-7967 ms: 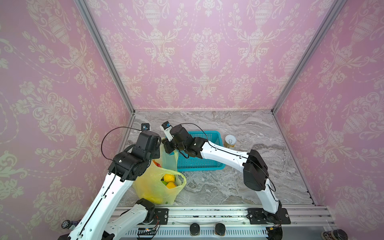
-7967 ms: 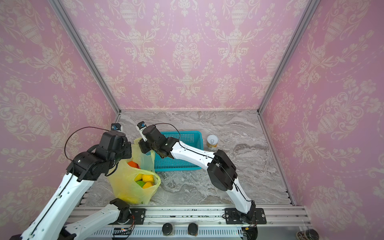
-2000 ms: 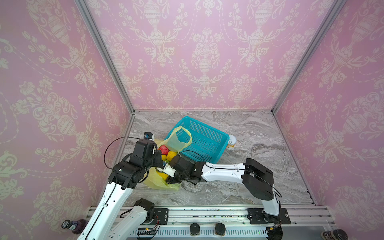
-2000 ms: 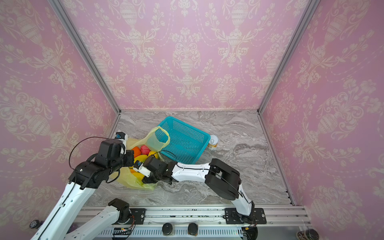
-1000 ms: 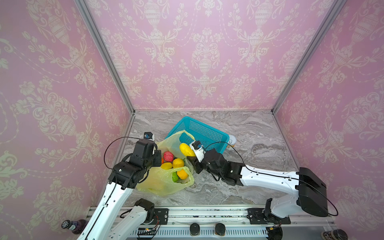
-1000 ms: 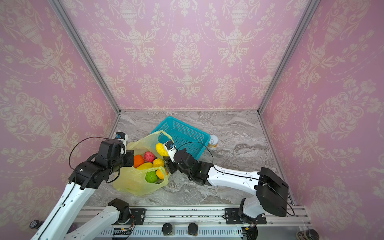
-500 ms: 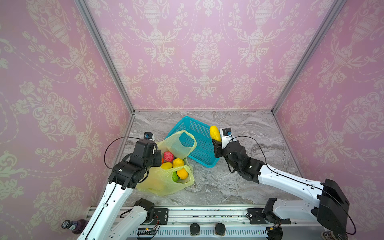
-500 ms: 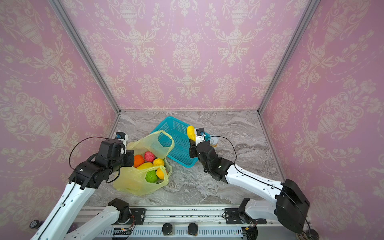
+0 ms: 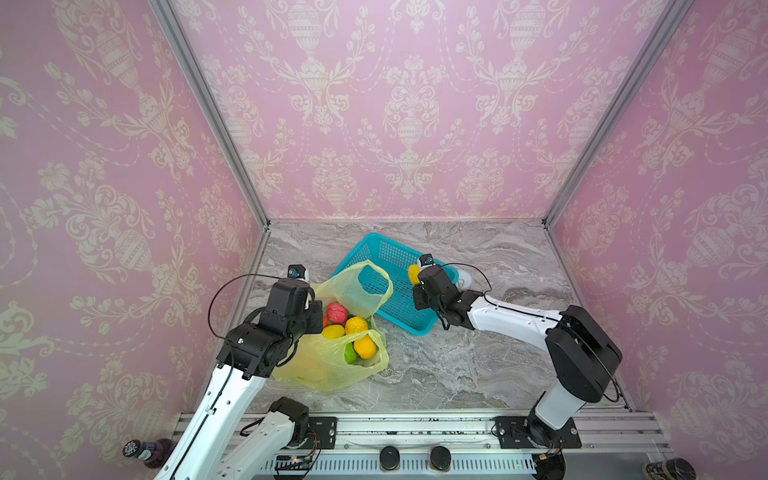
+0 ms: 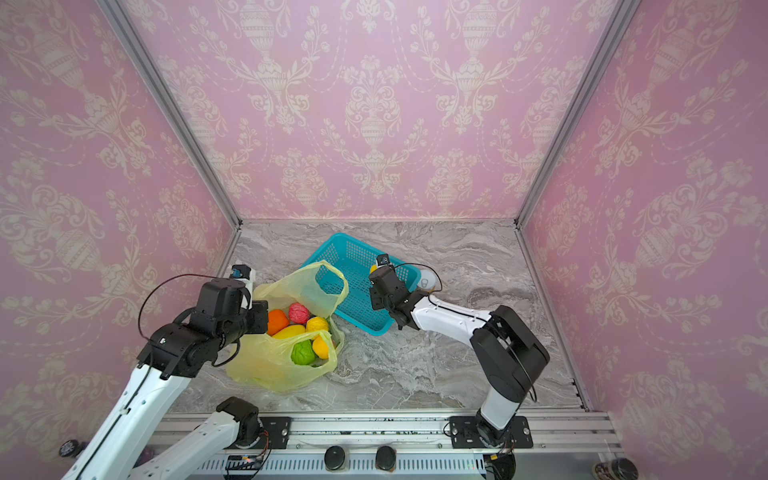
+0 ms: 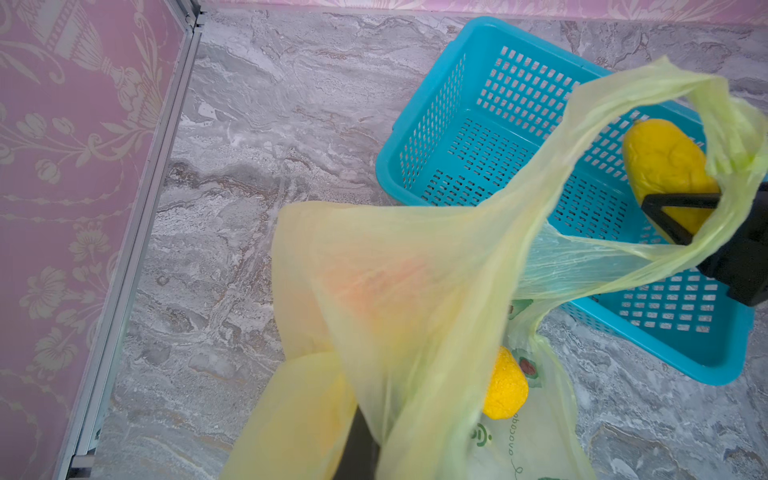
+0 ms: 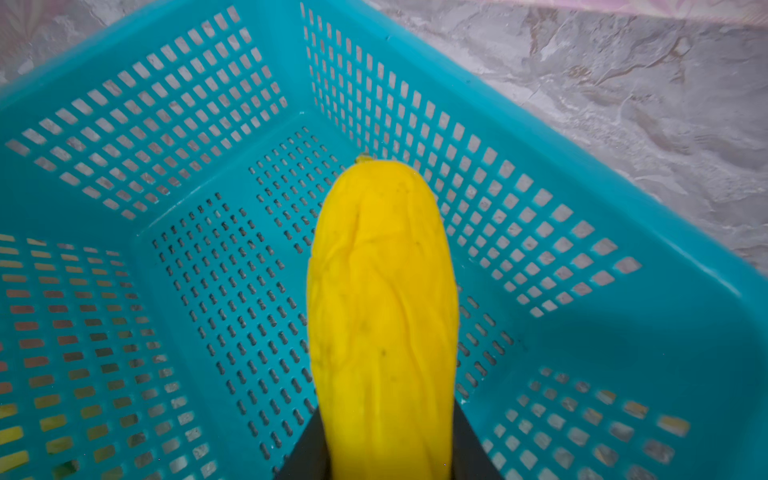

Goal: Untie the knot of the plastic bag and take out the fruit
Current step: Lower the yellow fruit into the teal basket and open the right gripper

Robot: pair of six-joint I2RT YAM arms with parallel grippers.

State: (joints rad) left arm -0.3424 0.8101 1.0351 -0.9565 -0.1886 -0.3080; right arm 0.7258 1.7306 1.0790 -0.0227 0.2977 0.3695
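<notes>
My right gripper will next bring the long yellow fruit [image 12: 382, 311] down into the teal basket and release it, because the basket's empty bottom is below my gripper.
The plastic bag [image 9: 328, 365] [image 10: 266, 361] lies open on the marble, left of centre. One handle loop [image 9: 386, 286] stands up free; the knot is out of view. Inside the bag lie fruit: a pink-red piece [image 9: 336, 312], an orange one [image 10: 277, 321], a green one [image 10: 302, 353] and yellow ones [image 9: 357, 325]. My left gripper [image 11: 374, 453] is shut on the bag's left edge. Over the teal basket, my right gripper [image 12: 384, 453] [image 9: 417, 279] is shut on a long yellow fruit [image 12: 382, 311] [image 11: 660, 162].
The teal perforated basket [image 9: 374, 249] [image 10: 345, 241] [image 12: 540, 166] sits skewed behind the bag, with nothing lying in it. A small white can [image 9: 464, 279] [image 10: 427, 280] stands just past its right corner. Pink walls close in on three sides.
My right gripper has carried the long yellow fruit from the bag's mouth to the basket and has now come down a little over it. The left arm and the bag stay put.
</notes>
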